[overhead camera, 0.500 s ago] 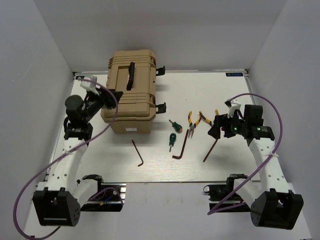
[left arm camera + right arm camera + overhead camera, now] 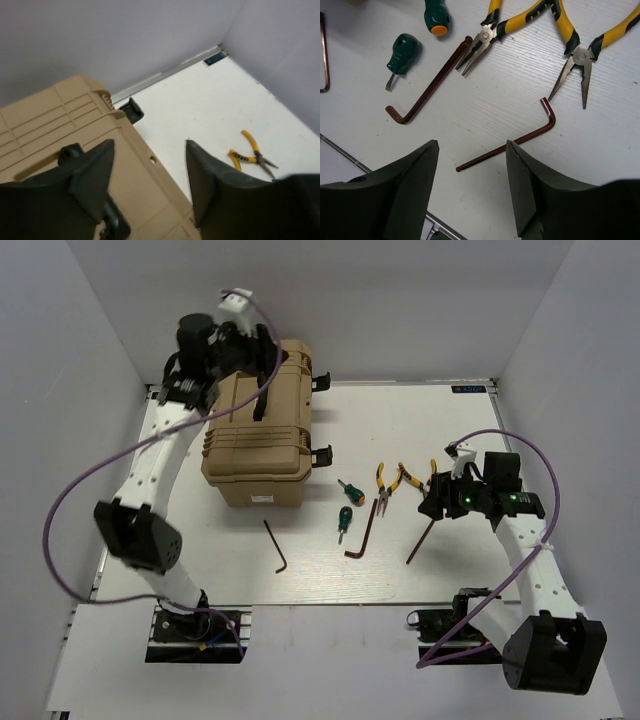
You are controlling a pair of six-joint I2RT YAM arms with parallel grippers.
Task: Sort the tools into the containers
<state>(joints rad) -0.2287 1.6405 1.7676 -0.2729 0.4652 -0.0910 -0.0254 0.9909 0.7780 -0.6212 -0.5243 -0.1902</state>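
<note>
The box is shut, so the left gripper should next turn to line up with the black handle on the toolbox lid (image 2: 262, 400) (image 2: 115, 220) and go down until its fingers are on both sides of the handle.
The tan toolbox (image 2: 256, 454) stands shut at the back left, and its ribbed lid (image 2: 55, 112) fills the left of the left wrist view. My left gripper (image 2: 268, 352) hovers open above the box's rear edge, holding nothing (image 2: 150, 146). Two green-handled screwdrivers (image 2: 350, 489) (image 2: 344, 522), two yellow pliers (image 2: 383, 483) (image 2: 405, 477) and three dark hex keys (image 2: 277, 545) (image 2: 362, 535) (image 2: 420, 540) lie on the table. My right gripper (image 2: 431, 504) hangs open just above the rightmost hex key (image 2: 515, 142), empty (image 2: 472, 145).
Black latches (image 2: 321, 454) (image 2: 131, 110) stick out of the toolbox's right side, and a black handle (image 2: 262, 400) lies along its lid. White walls enclose the table on three sides. The table's metal front rail (image 2: 340, 152) runs well in front of the right gripper.
My left arm has risen from the toolbox's left side and swung up over its back. The right arm has hardly moved.
</note>
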